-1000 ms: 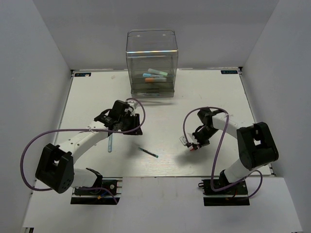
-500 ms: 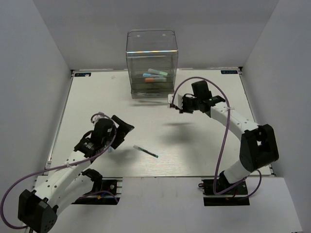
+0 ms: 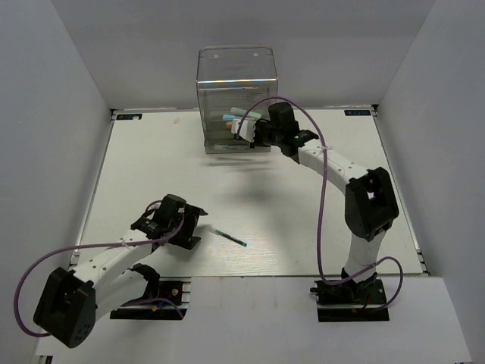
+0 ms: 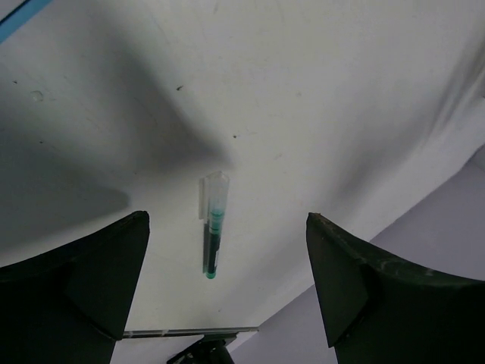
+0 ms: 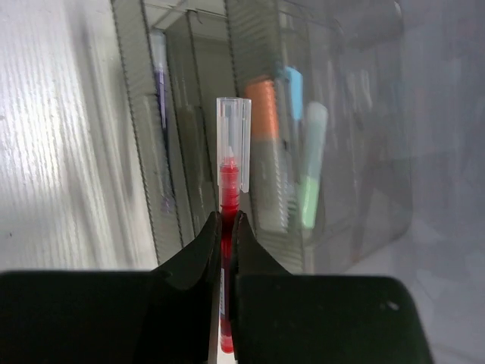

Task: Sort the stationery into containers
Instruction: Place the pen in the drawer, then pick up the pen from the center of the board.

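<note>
I need to move my left gripper across and down onto the teal pen's middle [image 3: 227, 236] [image 4: 215, 229], as the pen is below it and to its right in the top view.
The clear drawer cabinet [image 3: 236, 83] stands at the table's far middle, with light blue and mint green markers [image 3: 244, 114] inside. My right gripper [image 3: 246, 129] is at its front, shut on a red pen [image 5: 228, 182] whose clear cap points at the drawers. The right wrist view shows an orange marker [image 5: 265, 140], a light blue one [image 5: 294, 83], a mint green one [image 5: 309, 182] and a purple pen [image 5: 161, 91] inside. My left gripper [image 3: 191, 225] is open and low at the near left. A teal pen [image 3: 229, 237] lies just right of it, seen between its fingers [image 4: 213, 231].
Part of a light blue object [image 4: 15, 11] shows at the top left corner of the left wrist view. The table's near edge [image 4: 189, 331] lies just in front of the teal pen. White walls close in the table on three sides.
My right arm carried the red pen from the near right of the table up to the cabinet front. My left arm pulled back from the table's middle toward the near left.
</note>
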Controlling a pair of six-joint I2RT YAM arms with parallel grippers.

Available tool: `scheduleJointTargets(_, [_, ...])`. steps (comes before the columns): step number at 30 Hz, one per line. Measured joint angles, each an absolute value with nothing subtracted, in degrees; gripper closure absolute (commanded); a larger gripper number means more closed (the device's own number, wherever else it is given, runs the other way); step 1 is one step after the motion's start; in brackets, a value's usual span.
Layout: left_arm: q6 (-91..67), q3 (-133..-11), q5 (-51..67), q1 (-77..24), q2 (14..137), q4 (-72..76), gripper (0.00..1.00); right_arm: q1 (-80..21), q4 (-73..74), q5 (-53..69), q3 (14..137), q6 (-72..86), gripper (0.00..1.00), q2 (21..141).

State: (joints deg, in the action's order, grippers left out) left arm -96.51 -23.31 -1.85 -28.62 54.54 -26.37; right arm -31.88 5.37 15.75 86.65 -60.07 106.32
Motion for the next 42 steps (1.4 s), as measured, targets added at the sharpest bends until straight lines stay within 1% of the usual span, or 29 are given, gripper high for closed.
scheduleJointTargets(6, [-98.0, -26.4, 0.7, -28.8, 63.6, -25.4, 0.09, -34.0, 3.6, 14.4, 86.9, -63.3, 1.00, 110.8])
scheduleJointTargets(7, [-98.1, -27.2, 1.2, -28.8, 65.1, -25.2, 0.11, -34.3, 2.9, 13.9, 87.0, -63.7, 0.99, 111.7])
scheduleJointTargets(8, [-98.2, -27.7, 1.7, -28.8, 66.2, -25.1, 0.11, -34.4, 2.5, 13.6, 87.2, -64.0, 0.95, 112.5])
scheduleJointTargets(9, [-98.2, -28.1, 2.2, -28.8, 67.0, -25.0, 0.11, -34.5, 2.3, 13.2, 87.7, -64.3, 0.88, 113.6])
scheduleJointTargets(10, [-98.3, -28.4, 2.6, -28.9, 67.7, -24.9, 0.11, -34.6, 2.0, 12.8, 88.4, -64.6, 0.74, 114.7])
scheduleJointTargets(11, [-98.3, -28.6, 2.9, -28.9, 68.1, -24.9, 0.12, -34.6, 1.8, 12.3, 88.9, -64.5, 0.67, 115.5])
scheduleJointTargets(12, [-98.3, -28.9, 3.1, -28.9, 68.6, -25.0, 0.12, -34.6, 1.7, 11.9, 89.5, -64.9, 0.62, 116.3])
scheduleJointTargets(14, [-98.3, -29.5, 3.5, -28.9, 69.4, -25.2, 0.12, -34.6, 1.5, 11.4, 90.2, -65.3, 0.55, 117.1])
scheduleJointTargets(17, [-98.2, -30.8, 4.1, -28.9, 70.6, -25.7, 0.13, -34.6, 1.4, 11.0, 90.5, -65.9, 0.52, 117.2])
scheduleJointTargets(19, [-98.0, -31.7, 4.6, -29.1, 71.8, -25.8, 0.15, -34.6, 1.3, 10.7, 90.7, -66.0, 0.52, 117.2])
scheduleJointTargets(21, [-97.6, -32.5, 5.6, -29.3, 73.5, -25.7, 0.19, -34.6, 1.1, 10.6, 90.8, -66.0, 0.52, 117.2])
scheduleJointTargets(22, [-97.3, -32.8, 6.1, -29.3, 74.2, -25.8, 0.22, -34.6, 1.1, 10.7, 90.8, -65.9, 0.54, 117.2])
scheduleJointTargets(23, [-97.0, -33.4, 6.6, -29.4, 75.4, -25.8, 0.22, -34.6, 1.1, 10.7, 90.8, -65.7, 0.57, 117.1])
scheduleJointTargets(24, [-96.7, -34.0, 6.9, -29.4, 76.3, -26.0, 0.23, -34.6, 1.2, 10.9, 90.8, -65.3, 0.67, 116.9])
scheduleJointTargets(25, [-96.4, -34.6, 7.2, -29.5, 77.2, -26.1, 0.23, -34.5, 1.1, 11.1, 90.8, -64.9, 0.73, 116.7])
scheduleJointTargets(26, [-96.1, -35.1, 7.5, -29.5, 77.8, -26.3, 0.27, -34.5, 1.2, 11.6, 90.7, -64.0, 0.78, 116.2])
scheduleJointTargets(27, [-95.9, -35.6, 7.7, -29.7, 78.4, -26.8, 0.28, -34.5, 1.6, 12.1, 90.5, -63.3, 0.86, 115.5])
scheduleJointTargets(28, [-95.7, -35.9, 7.9, -29.9, 78.7, -26.9, 0.28, -34.4, 2.0, 12.8, 90.1, -62.1, 0.88, 114.3])
scheduleJointTargets(31, [-95.2, -37.0, 8.4, -30.6, 79.4, -27.9, 0.30, -34.2, 2.9, 14.8, 87.6, -58.3, 0.88, 108.8])
scheduleJointTargets(35, [-94.8, -39.7, 8.4, -31.7, 82.3, -30.1, 0.31, -33.7, 0.8, 16.7, 77.9, -53.7, 0.88, 96.8])
scheduleJointTargets(37, [-94.2, -41.1, 8.5, -32.4, 84.2, -31.0, 0.34, -33.4, -0.5, 17.1, 73.0, -52.0, 0.88, 91.7])
scheduleJointTargets(40, [-93.1, -43.1, 8.7, -33.5, 86.8, -32.8, 0.36, -32.8, -2.4, 17.2, 66.7, -49.2, 0.86, 86.8])
scheduleJointTargets(42, [-92.4, -44.4, 9.1, -34.2, 88.4, -33.8, 0.38, -32.3, -2.8, 17.1, 63.9, -48.0, 0.85, 85.6])
